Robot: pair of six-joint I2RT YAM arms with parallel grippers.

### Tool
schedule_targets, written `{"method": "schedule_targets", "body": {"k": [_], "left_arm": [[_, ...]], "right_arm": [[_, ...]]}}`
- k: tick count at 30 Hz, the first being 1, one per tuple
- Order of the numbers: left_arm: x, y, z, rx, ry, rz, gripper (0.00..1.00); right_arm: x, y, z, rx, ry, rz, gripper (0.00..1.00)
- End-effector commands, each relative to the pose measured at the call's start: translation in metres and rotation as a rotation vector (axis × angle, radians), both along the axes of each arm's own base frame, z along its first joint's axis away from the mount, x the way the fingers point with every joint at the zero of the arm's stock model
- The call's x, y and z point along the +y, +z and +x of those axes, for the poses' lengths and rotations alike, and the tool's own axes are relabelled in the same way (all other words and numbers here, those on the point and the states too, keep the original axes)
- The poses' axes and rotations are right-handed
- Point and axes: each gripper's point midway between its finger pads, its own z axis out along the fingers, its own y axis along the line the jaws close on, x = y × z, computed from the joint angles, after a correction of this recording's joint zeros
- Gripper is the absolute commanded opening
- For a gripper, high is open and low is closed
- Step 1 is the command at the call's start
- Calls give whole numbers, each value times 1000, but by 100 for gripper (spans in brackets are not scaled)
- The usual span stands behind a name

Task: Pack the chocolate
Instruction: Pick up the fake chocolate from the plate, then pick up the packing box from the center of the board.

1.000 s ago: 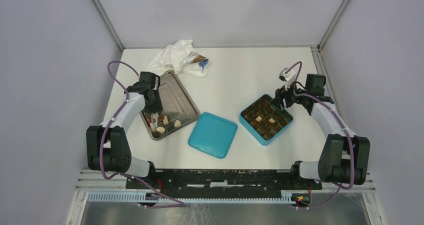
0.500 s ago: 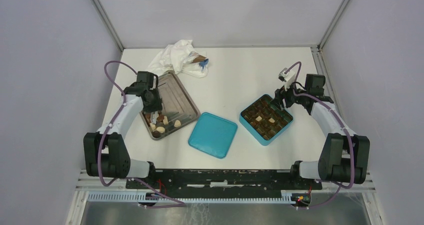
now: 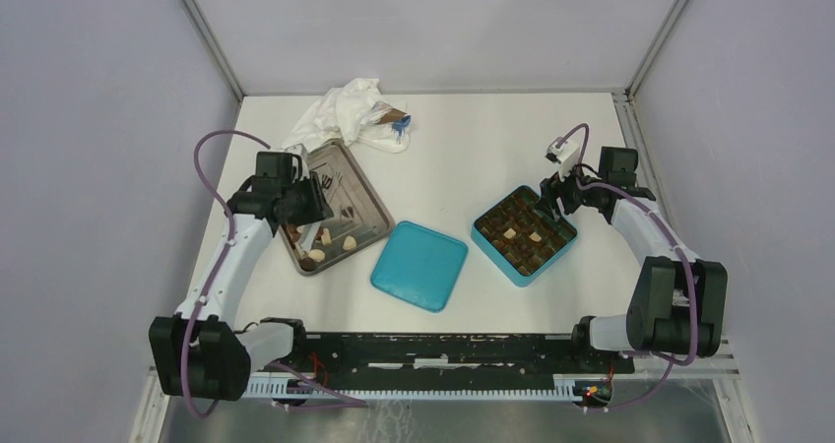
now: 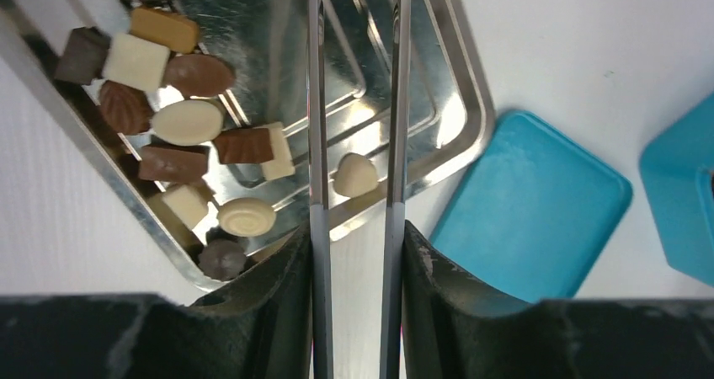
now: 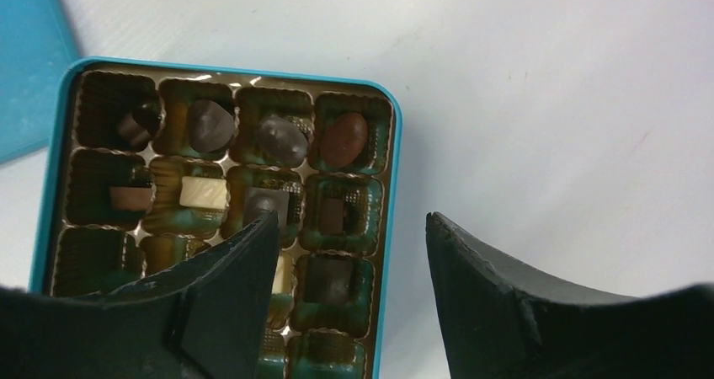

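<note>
My right gripper has the side of the teal box between its open fingers, so it should next come down onto the box's rim below, one finger over the box's cells and one outside.
The chocolate [image 3: 320, 241], several brown and cream pieces, lies in the near end of a metal tray [image 3: 356, 182]. In the left wrist view the pieces [image 4: 189, 122] are heaped at the left of the tray [image 4: 455, 84]. My left gripper [image 3: 320, 189] hovers over the tray. The thin metal arms of the tongs it holds are apart and hold nothing, and one cream piece [image 4: 355, 175] lies below the gap. The teal box [image 3: 524, 229] holds several pieces in its cells [image 5: 278, 139]. My right gripper [image 5: 349, 219] is open and empty above the box's right rim [image 5: 396, 143].
The teal lid [image 3: 419, 264] lies flat between tray and box and also shows in the left wrist view [image 4: 530, 202]. A crumpled white wrapper [image 3: 350, 113] with a blue and brown scrap [image 3: 396, 123] lies at the back, just behind the tray.
My left arm has drawn the gripper up from the chocolate heap. The right arm has barely moved.
</note>
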Motion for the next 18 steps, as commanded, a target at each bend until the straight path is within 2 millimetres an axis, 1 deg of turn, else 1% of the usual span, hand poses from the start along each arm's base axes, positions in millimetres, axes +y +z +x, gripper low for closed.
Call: {"method": "schedule_targets", "body": {"k": [1, 4, 10, 14, 18], "left_arm": [[-46, 38, -1, -151, -156, -179, 2], [-69, 51, -10, -194, -216, -219, 2], [-116, 74, -28, -261, -325, -297, 2], [-151, 87, -42, -297, -407, -362, 2], [-179, 90, -53, -308, -457, -396, 2]], "right_arm": [[-14, 6, 16, -41, -28, -83, 70], [-22, -1, 19, -27, -55, -123, 69], [-26, -18, 21, 19, -50, -154, 66], [-25, -27, 26, 41, -38, -156, 59], [-21, -35, 29, 57, -18, -160, 50]]}}
